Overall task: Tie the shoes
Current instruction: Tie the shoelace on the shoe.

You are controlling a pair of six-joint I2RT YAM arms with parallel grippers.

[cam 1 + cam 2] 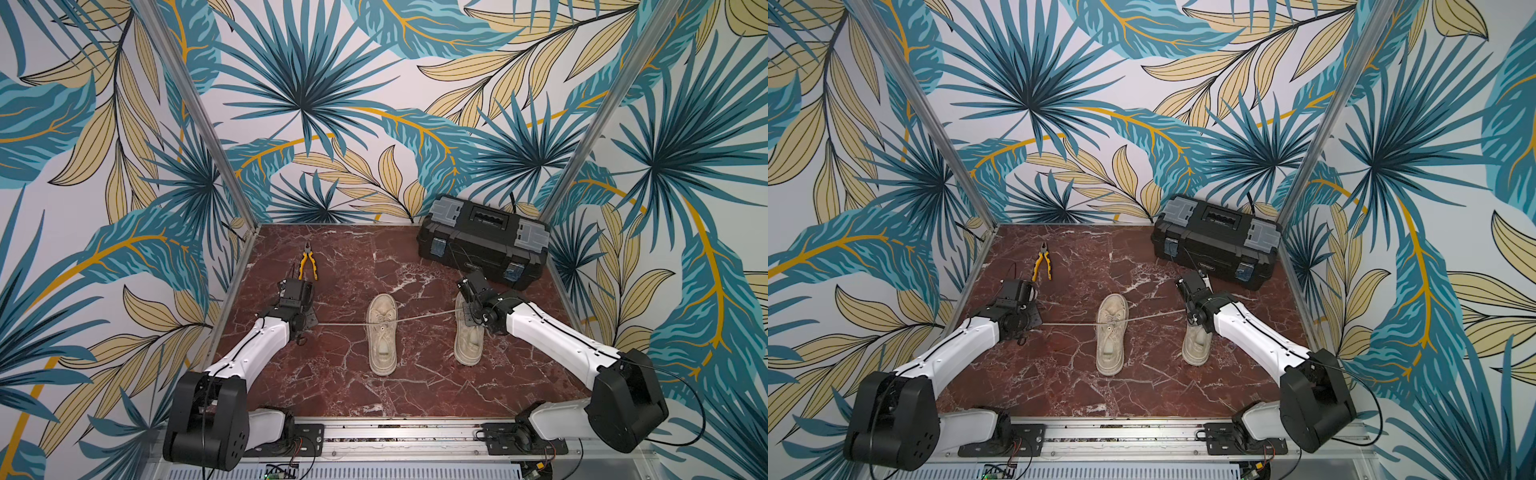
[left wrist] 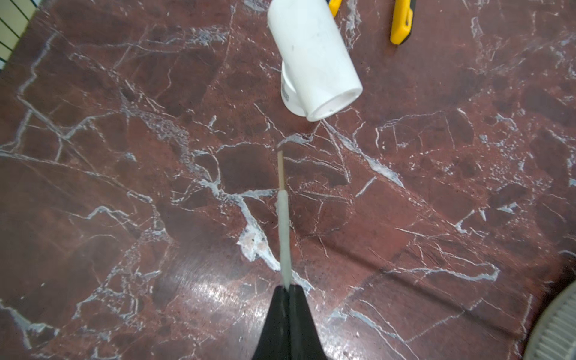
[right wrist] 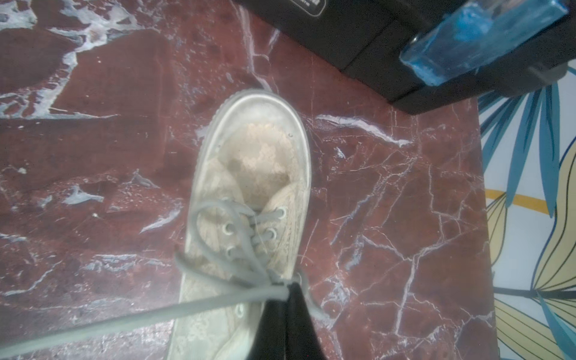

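Observation:
My right gripper turns and eases in toward the middle shoe (image 1: 381,345) next, releasing its lace over the table between the shoes, because both its laces already stretch taut.
Two beige shoes lie toe-away on the red marble table: the middle shoe (image 1: 381,345) and the right shoe (image 1: 468,345). The middle shoe's laces are stretched taut sideways. My left gripper (image 2: 288,287) is shut on the left lace (image 1: 340,324), whose tip (image 2: 281,168) pokes past the jaws. My right gripper (image 3: 288,288) is shut on the right lace (image 3: 156,314) and hangs over the right shoe (image 3: 255,162), whose own laces sit in loops (image 3: 218,218). In both top views the fingertips are hidden under the wrists.
A black toolbox (image 1: 482,241) stands at the back right, close behind the right wrist. Yellow-handled pliers (image 1: 308,264) lie at the back left. A white pipe fitting (image 2: 311,59) lies just beyond the left gripper. Patterned walls enclose the table.

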